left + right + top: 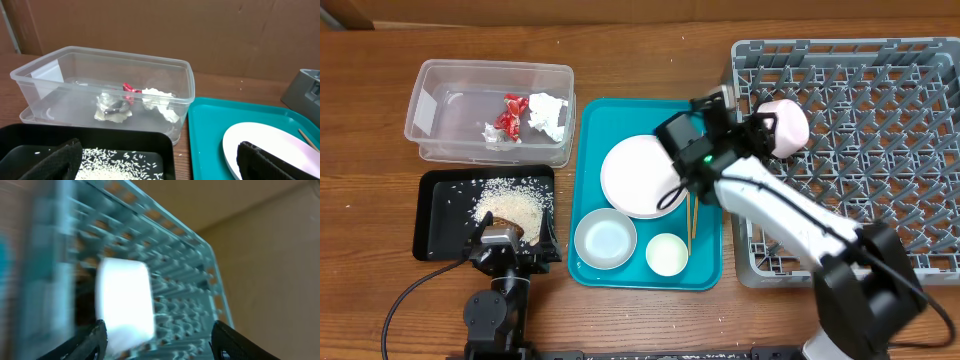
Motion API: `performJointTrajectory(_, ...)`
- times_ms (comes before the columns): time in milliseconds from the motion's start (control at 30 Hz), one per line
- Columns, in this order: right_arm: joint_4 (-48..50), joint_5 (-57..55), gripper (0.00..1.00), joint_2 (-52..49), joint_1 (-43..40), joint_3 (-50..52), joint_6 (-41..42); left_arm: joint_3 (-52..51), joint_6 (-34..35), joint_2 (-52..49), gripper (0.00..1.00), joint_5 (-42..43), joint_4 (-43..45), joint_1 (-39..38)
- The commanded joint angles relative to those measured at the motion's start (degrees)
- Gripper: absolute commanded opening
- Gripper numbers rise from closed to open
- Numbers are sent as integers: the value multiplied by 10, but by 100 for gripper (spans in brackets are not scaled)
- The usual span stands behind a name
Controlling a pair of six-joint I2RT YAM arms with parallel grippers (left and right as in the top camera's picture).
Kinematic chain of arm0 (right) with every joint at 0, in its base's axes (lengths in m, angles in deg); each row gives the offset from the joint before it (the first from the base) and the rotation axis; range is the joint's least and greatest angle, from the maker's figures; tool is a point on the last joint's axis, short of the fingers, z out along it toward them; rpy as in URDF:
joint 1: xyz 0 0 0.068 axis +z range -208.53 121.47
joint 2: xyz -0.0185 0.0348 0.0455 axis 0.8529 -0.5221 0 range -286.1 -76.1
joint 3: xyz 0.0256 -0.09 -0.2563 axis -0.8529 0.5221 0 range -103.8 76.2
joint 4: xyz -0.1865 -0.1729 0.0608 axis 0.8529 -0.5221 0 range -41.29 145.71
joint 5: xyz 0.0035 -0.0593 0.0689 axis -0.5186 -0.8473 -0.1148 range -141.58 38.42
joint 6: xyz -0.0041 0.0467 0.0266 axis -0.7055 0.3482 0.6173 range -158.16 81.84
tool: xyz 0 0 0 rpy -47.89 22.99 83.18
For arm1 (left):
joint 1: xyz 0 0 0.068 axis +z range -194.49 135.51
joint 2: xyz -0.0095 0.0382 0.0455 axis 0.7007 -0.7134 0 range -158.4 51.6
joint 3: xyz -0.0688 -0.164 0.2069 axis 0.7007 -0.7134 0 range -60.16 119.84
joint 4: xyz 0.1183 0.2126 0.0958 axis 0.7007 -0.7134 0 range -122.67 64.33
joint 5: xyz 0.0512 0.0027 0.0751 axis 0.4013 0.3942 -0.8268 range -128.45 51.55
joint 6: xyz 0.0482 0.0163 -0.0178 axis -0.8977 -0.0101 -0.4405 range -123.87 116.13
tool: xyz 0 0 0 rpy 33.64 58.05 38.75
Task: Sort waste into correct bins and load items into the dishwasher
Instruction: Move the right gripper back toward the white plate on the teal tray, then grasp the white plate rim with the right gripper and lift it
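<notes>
Next, my right gripper lowers leftward in the overhead view onto the plate's rim by the chopsticks, since the bowl already sits in the rack (880,90).
The pink bowl (788,124) sits on its side in the grey dish rack (880,90), near its left wall. My right gripper (760,127) is open beside it. In the blurred right wrist view the bowl (125,297) lies by the left finger of the open jaws (157,340). The pale-pink plate (635,175), greyish-white bowl (605,240), white cup (667,254) and chopsticks (690,215) lie on the teal tray (595,125). The red wrapper (510,118) and napkin (548,115) are in the clear tub (450,85). Rice (510,205) lies in the black tray (440,215). My left gripper (513,238) is open and empty.
The left wrist view shows the clear tub (100,75) ahead, the black tray (125,145) under the open jaws (160,155), and the teal tray (215,130) with the plate (280,142) to the right. The right arm reaches over the teal tray's right side.
</notes>
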Motion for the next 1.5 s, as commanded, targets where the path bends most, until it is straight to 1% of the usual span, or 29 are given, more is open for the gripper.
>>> performJointTrajectory(0,-33,144,70,81,33,0,66,-3,5,7,100,-2,3,3)
performJointTrajectory(133,-83,404,71,138,39,0,129,-3,5,7,100,-2,3,3)
performJointTrajectory(200,-83,526,72,149,31,0,137,-3,5,7,100,-2,3,3)
performJointTrajectory(300,-68,650,72,140,27,2,137,-3,5,7,100,-2,3,3)
performJointTrajectory(367,-64,658,72,125,27,2,147,-3,5,7,100,-2,3,3)
performJointTrajectory(433,-59,622,72,101,27,2,165,-3,5,7,100,-2,3,3)
performJointTrajectory(567,-29,541,72,46,17,2,167,-3,5,7,100,-2,3,3)
performJointTrajectory(633,-2,565,73,19,-7,2,167,-3,5,7,100,-2,3,3)
performJointTrajectory(700,22,616,72,-3,-38,2,166,-3,5,7,100,-2,3,3)
performJointTrajectory(733,33,643,70,-14,-54,2,163,-3,5,7,100,-2,3,3)
performJointTrajectory(800,47,674,68,-35,-88,2,164,-3,5,7,100,-2,3,3)
performJointTrajectory(900,59,726,59,-54,-126,2,154,-3,5,7,100,-2,3,3)
performJointTrajectory(933,64,761,56,-59,-136,2,130,-3,5,7,100,-2,3,3)
performJointTrajectory(967,65,779,55,-60,-139,2,117,-3,5,7,100,-2,3,3)
performJointTrajectory(1000,66,792,51,-63,-141,2,102,-3,5,7,100,-2,3,3)
performJointTrajectory(1167,63,764,49,-76,-129,2,102,-3,5,7,100,-2,3,3)
performJointTrajectory(1300,67,761,42,-108,-128,2,116,-3,5,7,100,-2,3,3)
performJointTrajectory(1333,69,761,39,-114,-128,2,119,-3,5,7,100,-2,3,3)
performJointTrajectory(1433,71,763,33,-116,-128,0,118,-3,5,7,100,-2,3,3)
performJointTrajectory(1467,70,763,29,-115,-128,-2,116,-3,5,7,100,-2,3,3)
